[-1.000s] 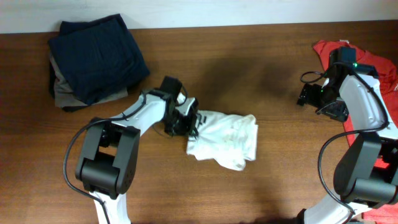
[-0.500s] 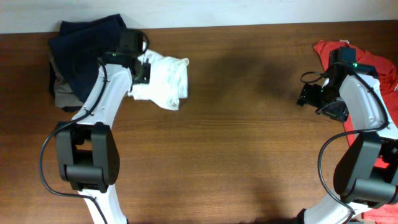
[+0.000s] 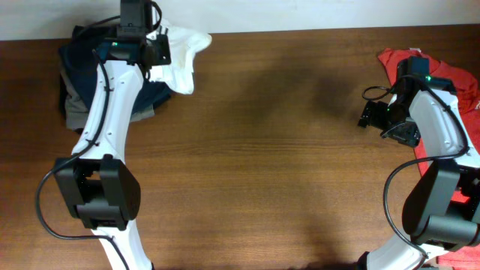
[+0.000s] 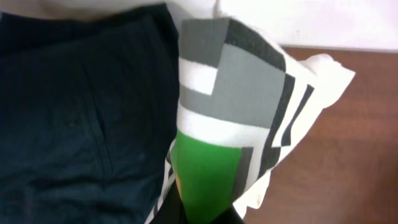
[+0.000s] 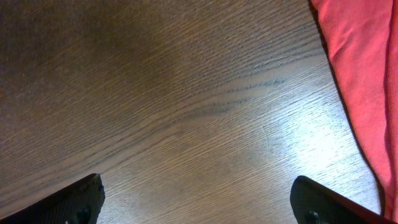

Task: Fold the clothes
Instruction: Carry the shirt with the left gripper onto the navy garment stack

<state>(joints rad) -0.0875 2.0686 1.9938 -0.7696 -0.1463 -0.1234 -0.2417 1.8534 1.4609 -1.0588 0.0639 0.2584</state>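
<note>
The navy garment is below the left gripper and to its left in the overhead view, so the robot will take the overhanging shirt that way, lower it and let go.
The folded white T-shirt (image 3: 182,54) hangs from my left gripper (image 3: 159,51) at the table's far left, over the edge of the navy folded garment (image 3: 112,67). In the left wrist view the shirt (image 4: 249,93) fills the middle, showing grey, white and green print, pinched between the jaws (image 4: 205,214) at the bottom. The navy garment (image 4: 81,112) lies to its left. My right gripper (image 3: 373,114) is open and empty above bare wood beside the red-orange shirt (image 3: 457,75); its fingertips (image 5: 199,199) stand wide apart.
A grey folded garment (image 3: 75,114) lies under the navy one at the back left. The red-orange shirt (image 5: 360,81) covers the right edge of the wooden table (image 3: 285,165). A white wall runs along the table's far edge.
My left arm has carried the white T-shirt from the table's middle to the far left, up against the navy pile. The right arm has not moved.
</note>
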